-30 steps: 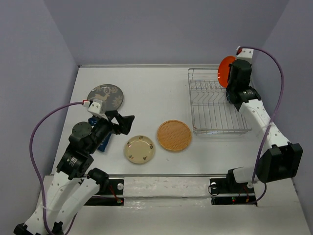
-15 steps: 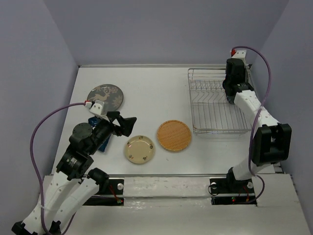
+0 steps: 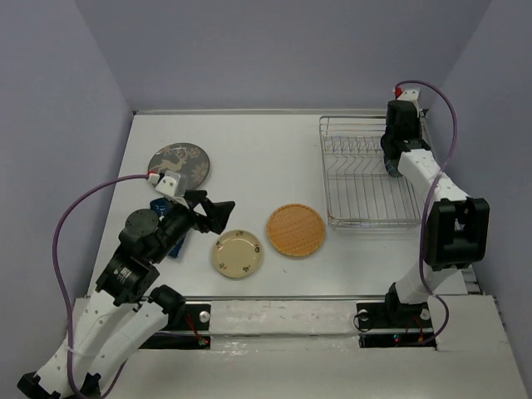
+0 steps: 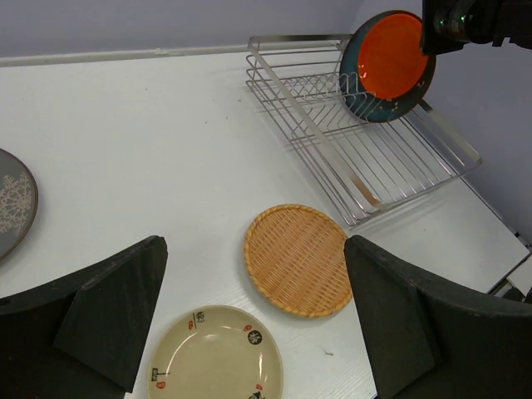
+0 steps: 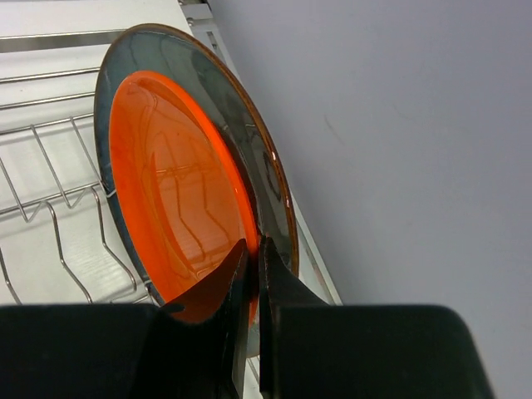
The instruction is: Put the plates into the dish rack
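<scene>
The bright orange plate should first be lowered and shifted by my right gripper toward the dish rack's wires point(image 3: 375, 148) point(image 5: 89, 204), so that it gets away from the dark teal plate.
My right gripper point(image 5: 256, 249) is shut on the rim of the bright orange plate point(image 5: 179, 208) and holds it upright at the far right of the dish rack point(image 3: 366, 179), against the larger dark teal plate point(image 5: 199, 75). Both plates show in the left wrist view point(image 4: 391, 54); my right arm point(image 3: 402, 133) hides them from above. My left gripper point(image 3: 218, 214) is open and empty, above the table just behind the cream spotted plate point(image 3: 237, 253) and left of the wicker plate point(image 3: 295, 229). The deer plate point(image 3: 179, 163) lies at far left. The small dark blue plate point(image 3: 173, 241) lies partly under my left arm.
The rack's prongs point(image 4: 332, 83) stand in a row left of the two plates. The purple-grey wall point(image 5: 399, 125) is close behind the rack on the right. The white table point(image 3: 258, 150) runs between the deer plate and the rack.
My right arm has swung the orange plate from above the rack's far corner down into the rack. My left gripper has edged slightly right.
</scene>
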